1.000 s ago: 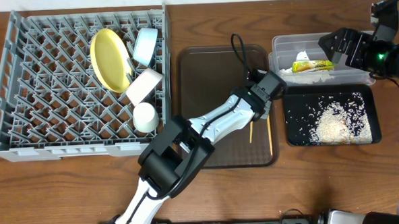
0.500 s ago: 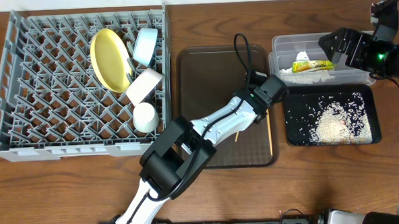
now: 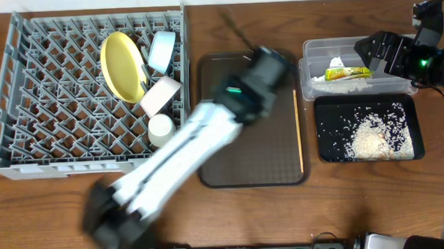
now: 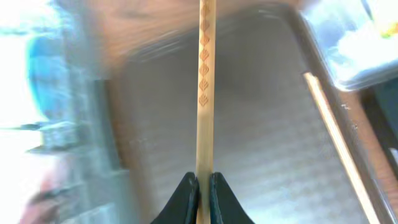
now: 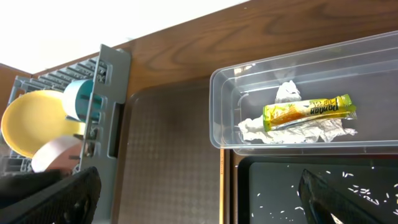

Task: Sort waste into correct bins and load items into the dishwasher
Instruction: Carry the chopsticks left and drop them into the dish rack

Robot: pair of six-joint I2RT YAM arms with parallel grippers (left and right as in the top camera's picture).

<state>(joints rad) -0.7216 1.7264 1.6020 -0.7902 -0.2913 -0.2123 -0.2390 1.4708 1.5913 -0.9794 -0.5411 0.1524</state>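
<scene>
I will next swing my left gripper left in the overhead view, over and down to the open slots by the yellow plate, to release the chopstick.
My left gripper (image 3: 260,60) is shut on a wooden chopstick (image 4: 204,93), which stands between its jaws (image 4: 204,186) above the brown tray (image 3: 246,161); the arm is blurred. The other chopstick (image 3: 298,132) lies along that tray's right edge and shows in the left wrist view (image 4: 333,134). The grey dish rack (image 3: 55,94) holds the yellow plate (image 3: 122,65), pale blue bowl (image 3: 161,50), white bowl (image 3: 161,96) and white cup (image 3: 161,129). My right gripper (image 3: 370,52) is open and empty (image 5: 202,199) by the clear tub (image 3: 309,53), which holds the green-and-yellow wrapper (image 5: 309,111) and crumpled paper.
The black tray (image 3: 321,135) in front of the clear tub holds loose rice (image 3: 373,137). The rack's right wall (image 5: 109,106) stands close to the brown tray's left edge. The tub and the black tray sit tight against the brown tray's right side.
My left arm has swung quickly up and left across the brown tray, lifting one chopstick off it. The other chopstick stays at the tray's right edge. The right arm has not moved.
</scene>
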